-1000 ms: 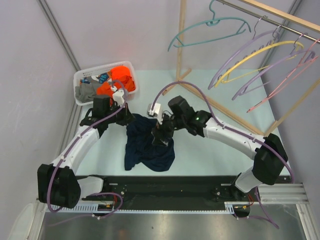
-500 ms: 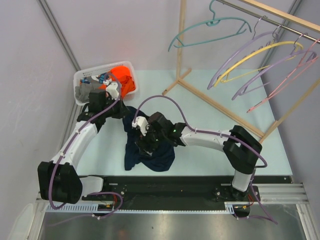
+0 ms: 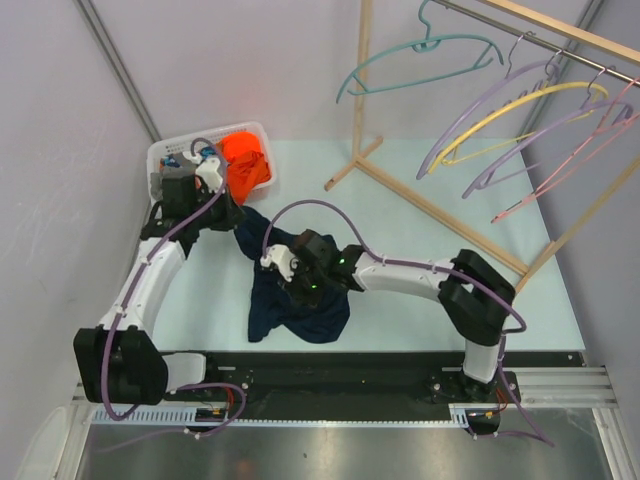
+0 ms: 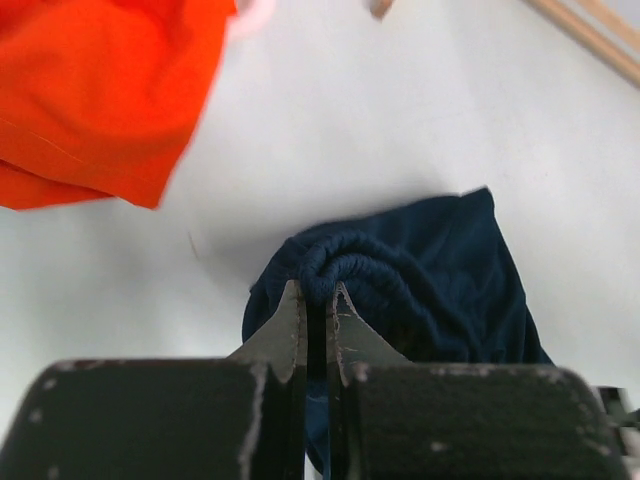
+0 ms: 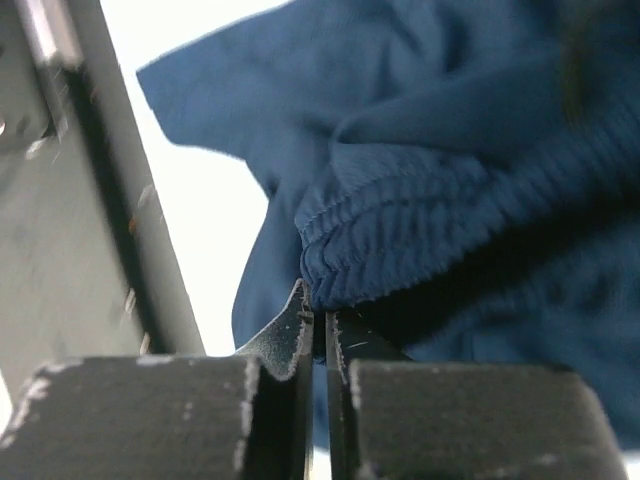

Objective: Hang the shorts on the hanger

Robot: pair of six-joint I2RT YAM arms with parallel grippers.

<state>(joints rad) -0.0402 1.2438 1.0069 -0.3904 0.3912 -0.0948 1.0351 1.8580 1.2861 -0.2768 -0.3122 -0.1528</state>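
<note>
My left gripper raises the waistband next, since the shorts (image 3: 295,312) lie crumpled. It then lowers the waistband back onto the table before opening.
The navy shorts (image 3: 295,312) lie crumpled on the table in front of the arms, one corner stretched up toward the basket. My left gripper (image 4: 316,292) is shut on the ribbed waistband of the shorts (image 4: 420,290) at that far corner (image 3: 240,218). My right gripper (image 5: 318,318) is shut on another stretch of the waistband of the shorts (image 5: 440,230), over the middle of the heap (image 3: 300,285). The teal hanger (image 3: 420,55) hangs from the metal rail at the upper right, well above and apart from both grippers.
A white basket (image 3: 160,158) with an orange garment (image 3: 245,160) and a grey one stands at the back left; the orange cloth (image 4: 100,90) shows just beyond my left gripper. Purple, yellow and pink hangers (image 3: 520,110) hang on the wooden rack (image 3: 360,100).
My right arm swung left and down onto the heap and its jaws closed on the waistband. My left gripper pulled its corner of the shorts back toward the basket.
</note>
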